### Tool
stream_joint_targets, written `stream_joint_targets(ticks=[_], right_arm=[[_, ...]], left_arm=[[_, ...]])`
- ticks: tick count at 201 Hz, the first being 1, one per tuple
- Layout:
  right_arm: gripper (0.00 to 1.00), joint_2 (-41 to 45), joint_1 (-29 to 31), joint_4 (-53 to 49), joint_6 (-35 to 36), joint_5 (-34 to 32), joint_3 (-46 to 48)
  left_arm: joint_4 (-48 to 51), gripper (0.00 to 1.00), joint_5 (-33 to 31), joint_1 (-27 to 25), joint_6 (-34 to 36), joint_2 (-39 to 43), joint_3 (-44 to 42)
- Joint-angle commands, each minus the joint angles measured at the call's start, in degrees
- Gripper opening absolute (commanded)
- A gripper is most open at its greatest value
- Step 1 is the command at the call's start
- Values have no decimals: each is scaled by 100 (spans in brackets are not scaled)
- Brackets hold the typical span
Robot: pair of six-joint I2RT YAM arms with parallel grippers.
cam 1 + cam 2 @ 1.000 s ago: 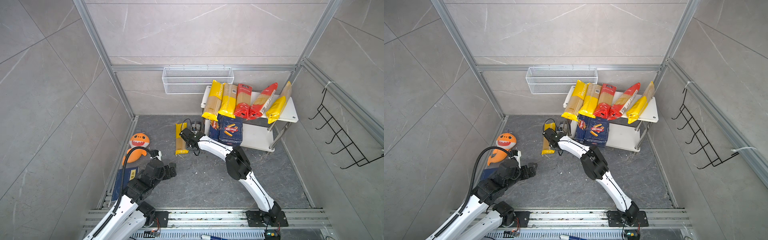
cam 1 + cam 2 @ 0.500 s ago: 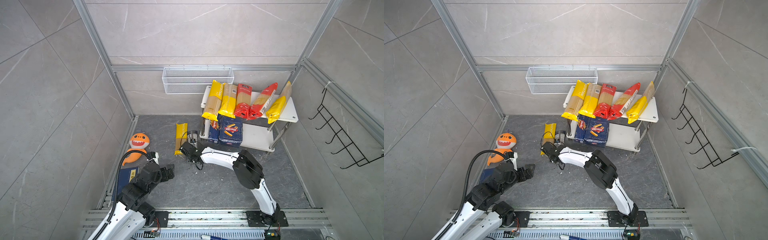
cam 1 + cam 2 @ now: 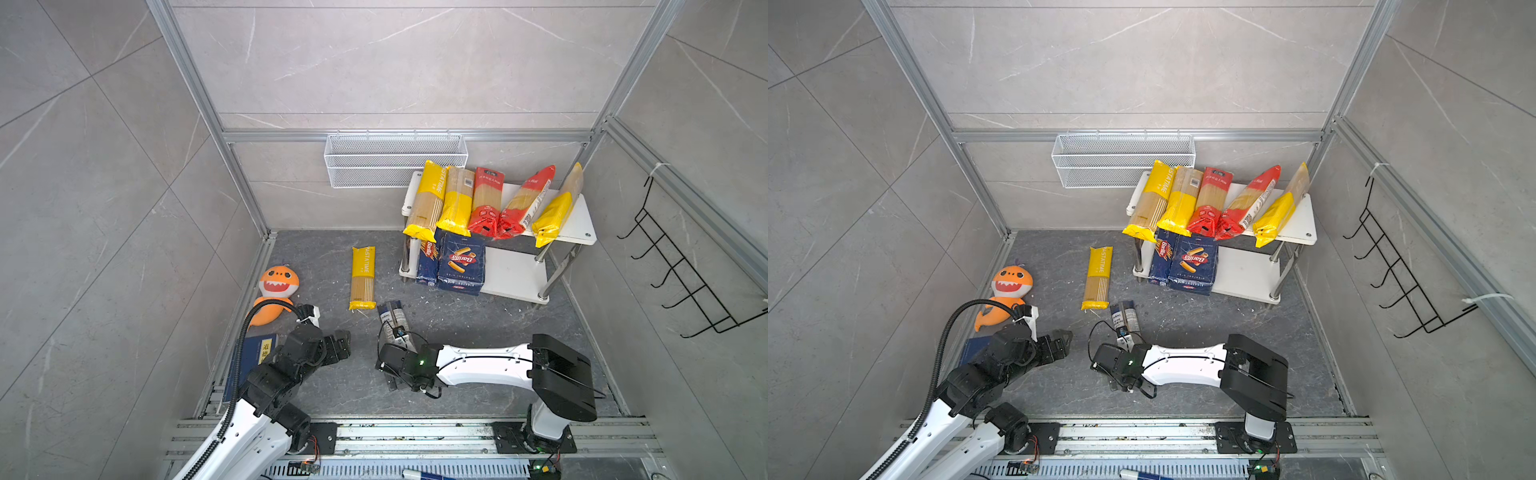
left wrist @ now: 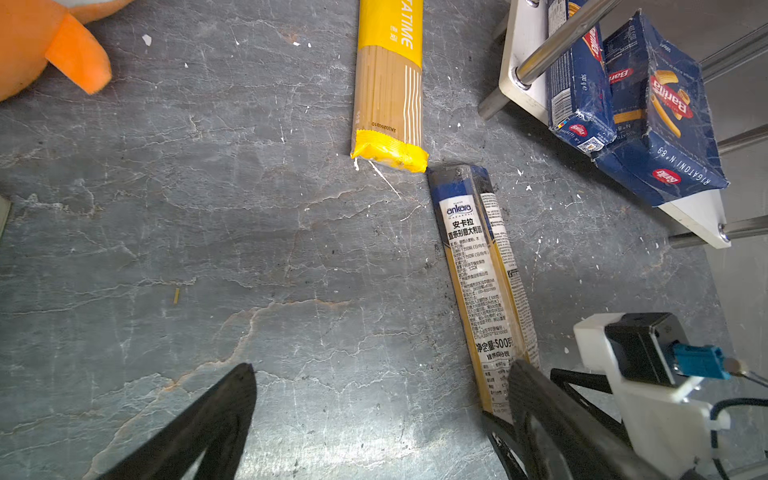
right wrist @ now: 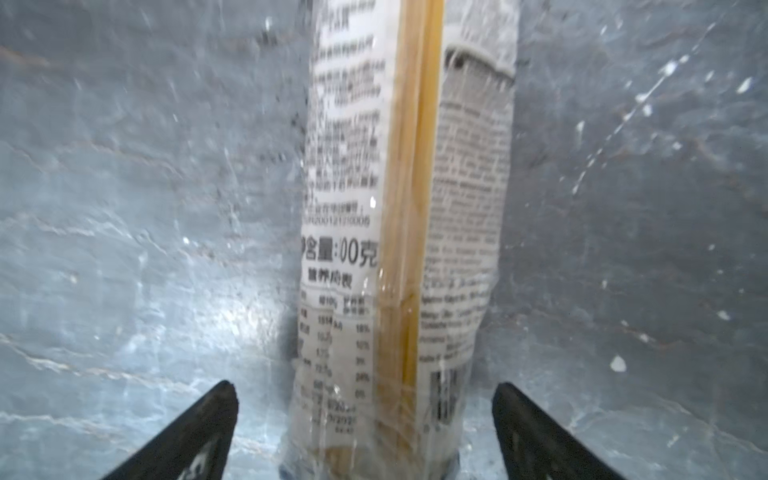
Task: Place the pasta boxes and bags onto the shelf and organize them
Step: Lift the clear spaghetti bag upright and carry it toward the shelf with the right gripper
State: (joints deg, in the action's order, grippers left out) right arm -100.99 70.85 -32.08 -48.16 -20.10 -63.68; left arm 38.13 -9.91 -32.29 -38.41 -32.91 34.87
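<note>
The clear bag's printed body (image 5: 400,260) is outward of my right gripper, so I should ease that gripper's open fingers outward from the near end of the clear bag and close them around it next.
The white shelf (image 3: 582,220) stands at the back right. Several spaghetti bags (image 3: 457,199) lean across its top board. Two blue pasta boxes (image 3: 461,264) stand on its lower board. A yellow bag (image 3: 363,277) lies on the floor. A clear printed bag (image 3: 392,322) lies just in front of it. My right gripper (image 5: 365,399) is open, its fingers on either side of the clear bag's (image 5: 399,208) near end without touching it. My left gripper (image 4: 382,374) is open over bare floor to the left of that bag (image 4: 478,270), holding nothing.
An orange shark plush (image 3: 276,286) and a dark blue book (image 3: 253,353) lie by the left wall. A white wire basket (image 3: 395,160) hangs on the back wall. A black hook rack (image 3: 681,274) hangs on the right wall.
My right arm has pulled back from beside the shelf toward the front, bringing the clear bag along, and its jaws have opened off the bag. My left arm has drawn back slightly.
</note>
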Motion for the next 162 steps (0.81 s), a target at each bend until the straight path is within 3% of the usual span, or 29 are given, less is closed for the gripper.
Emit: stream_joint_targets(ticks=[1, 79, 102, 115, 139, 162], right_arm=[[97, -147, -27, 323, 157, -293, -6], [97, -919, -335, 951, 34, -558, 85], [93, -1100, -336, 992, -81, -482, 242], [82, -1159, -327, 1057, -163, -398, 388], [44, -1091, -285, 1135, -364, -385, 757], [30, -836, -131, 1293, -475, -576, 1195]], left_arm=[[-71, 96, 86, -40, -131, 137, -56], [131, 95, 75, -34, -239, 472, -159], [151, 95, 68, -36, -263, 531, -204], [155, 95, 69, -39, -259, 539, -226], [189, 95, 32, -39, -213, 540, -202], [255, 95, -78, -34, -158, 533, -140]])
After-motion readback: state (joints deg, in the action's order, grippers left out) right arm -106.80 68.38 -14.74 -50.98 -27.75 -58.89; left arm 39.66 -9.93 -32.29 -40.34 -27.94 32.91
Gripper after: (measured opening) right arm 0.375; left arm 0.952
